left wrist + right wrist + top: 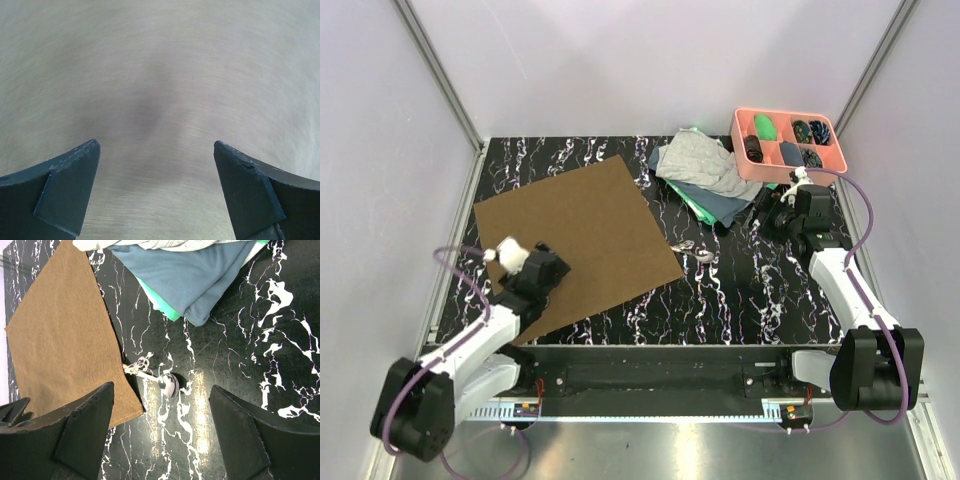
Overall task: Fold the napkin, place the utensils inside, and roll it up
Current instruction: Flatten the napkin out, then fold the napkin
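The left gripper will next cross the napkin to the right in the top view and pinch the tip of the napkin's uncovered corner by the spoon.
The brown napkin [575, 240] lies flat and unfolded on the black marbled table, turned like a diamond. My left gripper [548, 268] is low over its near-left part. It is open and empty, and the left wrist view shows only blurred brown cloth [155, 75] between the fingers. A small silver spoon [696, 252] lies on the table by the napkin's right corner. In the right wrist view the spoon [169, 384] is just beyond my open, empty right gripper [161, 390], and the napkin [60, 335] is at the left. I cannot make out a fork or an orange-handled piece.
A pile of folded cloths, grey [705, 162] over blue and green [715, 205], lies at the back right. A coral compartment tray [788, 170] with small dark and green items stands behind my right gripper [767, 216]. White walls close in the left, back and right.
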You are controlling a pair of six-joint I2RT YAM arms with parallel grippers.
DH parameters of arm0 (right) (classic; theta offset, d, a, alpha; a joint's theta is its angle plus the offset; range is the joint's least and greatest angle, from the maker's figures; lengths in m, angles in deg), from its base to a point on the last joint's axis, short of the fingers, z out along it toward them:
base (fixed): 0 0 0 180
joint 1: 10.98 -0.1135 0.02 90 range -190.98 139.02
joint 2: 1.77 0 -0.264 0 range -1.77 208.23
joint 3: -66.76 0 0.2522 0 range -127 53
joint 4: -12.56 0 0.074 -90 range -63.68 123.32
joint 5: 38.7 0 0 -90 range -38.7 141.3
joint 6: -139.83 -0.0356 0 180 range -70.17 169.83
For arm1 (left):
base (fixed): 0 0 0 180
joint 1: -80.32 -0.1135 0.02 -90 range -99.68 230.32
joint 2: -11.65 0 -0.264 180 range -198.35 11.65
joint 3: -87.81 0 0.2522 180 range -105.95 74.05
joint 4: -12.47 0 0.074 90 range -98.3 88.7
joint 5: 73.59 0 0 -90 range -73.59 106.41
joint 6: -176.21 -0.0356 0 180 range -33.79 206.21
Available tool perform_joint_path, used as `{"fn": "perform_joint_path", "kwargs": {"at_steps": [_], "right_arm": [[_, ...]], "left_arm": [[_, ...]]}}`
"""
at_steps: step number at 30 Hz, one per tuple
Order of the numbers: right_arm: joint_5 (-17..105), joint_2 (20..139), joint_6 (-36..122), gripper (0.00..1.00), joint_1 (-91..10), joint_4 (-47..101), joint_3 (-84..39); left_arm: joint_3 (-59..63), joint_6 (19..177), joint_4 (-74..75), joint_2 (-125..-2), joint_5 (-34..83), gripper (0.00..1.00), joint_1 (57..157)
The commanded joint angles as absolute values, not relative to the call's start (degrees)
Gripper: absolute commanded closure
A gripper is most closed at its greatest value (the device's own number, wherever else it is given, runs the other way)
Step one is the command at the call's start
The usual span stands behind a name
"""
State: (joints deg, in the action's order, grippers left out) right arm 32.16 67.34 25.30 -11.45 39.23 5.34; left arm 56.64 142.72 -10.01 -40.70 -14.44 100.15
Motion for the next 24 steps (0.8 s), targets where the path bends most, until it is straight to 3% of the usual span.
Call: {"fn": "perform_joint_path", "kwargs": {"at_steps": [1, 4, 6, 10, 16, 24], "right_arm": [[32.4, 68.36, 25.48, 0.15, -11.59, 36.87, 5.36], [34.25, 69.07, 26.45, 0.15, -11.33, 37.3, 5.71], [34.25, 68.9, 26.54, 0.15, -11.33, 37.57, 5.8], [34.68, 66.97, 26.72, 0.14, -9.22, 38.79, 5.8], [34.69, 65.29, 26.98, 0.14, -8.52, 39.5, 6.59], [34.69, 66.17, 27.07, 0.13, -8.34, 39.5, 6.77]], "left_arm": [[41.92, 123.86, -1.58, -49.56, -24.19, 0.01, 113.86], [32.62, 113.48, 3.96, -61.23, -22.54, 0.06, 123.89], [27.06, 108.73, 3.72, -68.38, -15.52, 0.09, 127.85], [13.01, 103.8, 1.08, -85.68, -8.12, 0.24, 132.6], [1.48, 103.0, -4.97, -96.27, -3.46, 0.46, 134.98], [0.84, 107.48, -10.34, -99.61, -2.93, 0.57, 138.67]]}}
